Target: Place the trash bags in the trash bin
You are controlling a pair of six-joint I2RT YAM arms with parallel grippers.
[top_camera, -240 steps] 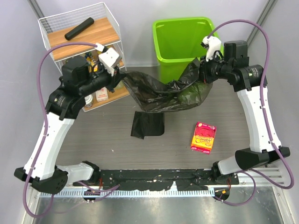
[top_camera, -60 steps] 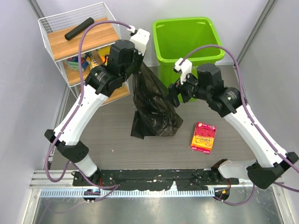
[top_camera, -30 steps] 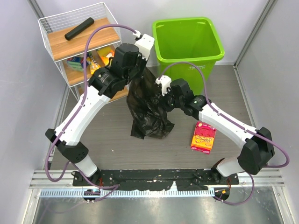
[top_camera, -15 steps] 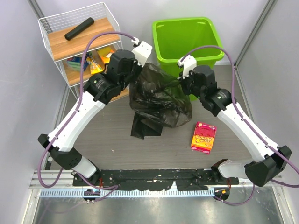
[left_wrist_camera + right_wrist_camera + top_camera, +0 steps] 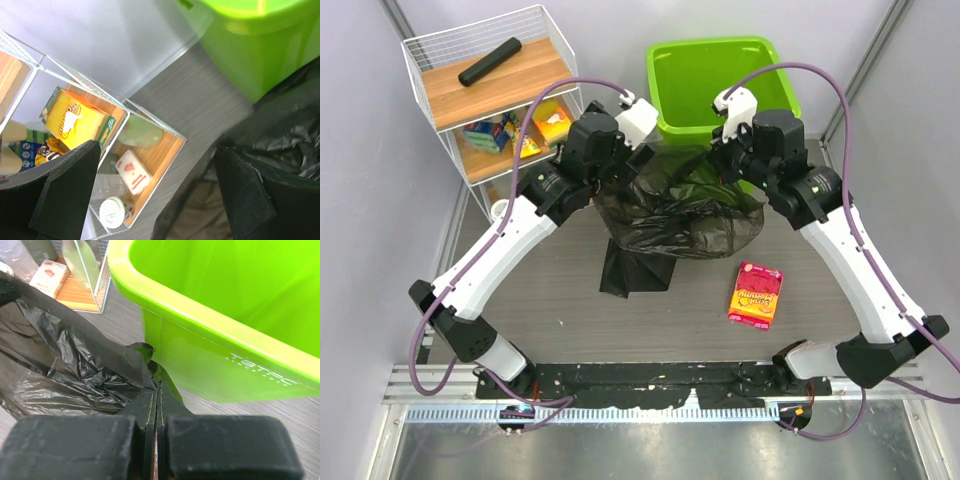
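My left gripper swings back and across toward the red sponge packet next, onto the trash bag's lower part (image 5: 708, 238). That part of the trash bag hangs unheld on the near side.
The black trash bag (image 5: 682, 212) hangs crumpled between my two grippers, just in front of the lime-green trash bin (image 5: 720, 75). My right gripper (image 5: 157, 399) is shut on a fold of the trash bag (image 5: 75, 365), close under the trash bin's front wall (image 5: 225, 355). My left gripper (image 5: 155, 195) stands wide open, and the trash bag (image 5: 285, 135) lies against its right finger (image 5: 245, 195). In the top view the left gripper (image 5: 642, 155) sits at the bag's left top edge and the right gripper (image 5: 722, 162) at its right. A flat black bag (image 5: 635, 270) lies on the floor below.
A white wire shelf (image 5: 425, 50) stands at the back left with a black roll (image 5: 490, 60) on top and boxes on its lower boards. A red sponge packet (image 5: 756, 293) lies on the floor at the right. Grey walls close in both sides.
My left gripper has gone from shut to wide open. The right gripper has risen toward the bin with the bag's edge, and the bag has spread wider.
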